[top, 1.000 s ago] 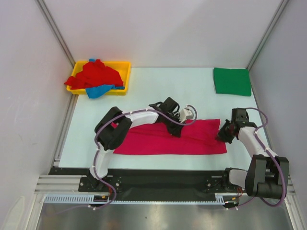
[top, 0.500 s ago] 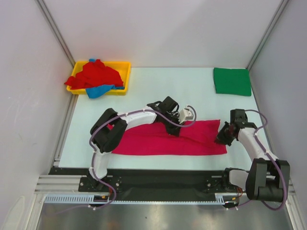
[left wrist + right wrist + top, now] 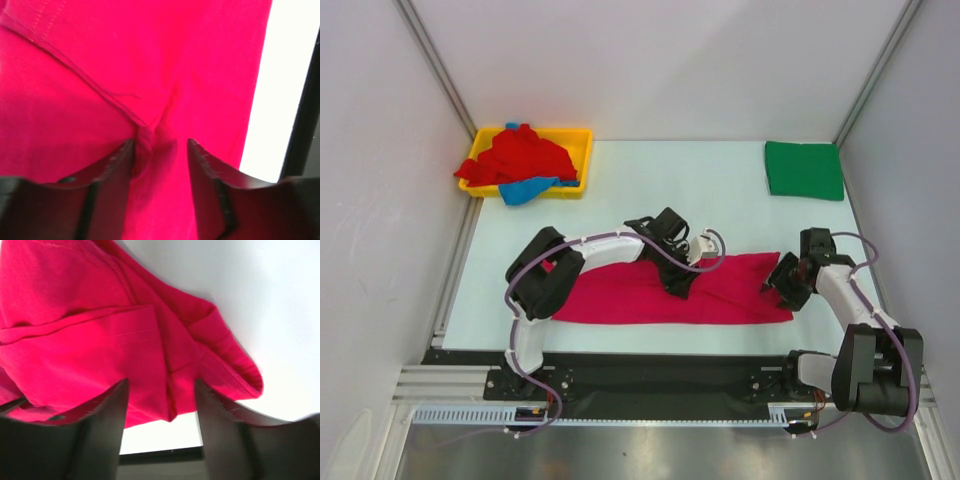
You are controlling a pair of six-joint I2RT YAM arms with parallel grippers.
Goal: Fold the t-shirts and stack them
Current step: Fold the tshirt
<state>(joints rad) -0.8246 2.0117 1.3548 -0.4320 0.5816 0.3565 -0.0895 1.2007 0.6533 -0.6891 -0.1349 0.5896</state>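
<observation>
I need to move my right gripper to the right in its wrist view and turn it to close on the folded t-shirt's near corner [image 3: 787,317] [image 3: 251,384], because that corner is outside my open fingers.
A magenta-pink t-shirt [image 3: 630,296] lies folded into a long strip across the near part of the table. My left gripper [image 3: 680,284] stands over the strip's middle, open. In the left wrist view the left gripper [image 3: 160,146] has pink cloth [image 3: 150,75] under both fingers and a small raised wrinkle by the left finger [image 3: 112,175]. My right gripper [image 3: 783,291] is at the strip's right end. Its wrist view shows the right gripper [image 3: 161,384] open over the shirt's folded corner [image 3: 165,390], gripping nothing. A folded green t-shirt [image 3: 804,169] lies at the far right.
A yellow tray [image 3: 584,150] at the far left holds a heap of red cloth [image 3: 520,157] and blue cloth [image 3: 525,190]. Grey walls with metal posts close in the table. A black rail [image 3: 650,365] runs along the near edge.
Both grippers were shut on the pink shirt and have opened, letting it go. The cloth is still rumpled, and the left gripper has shifted slightly toward the near edge.
</observation>
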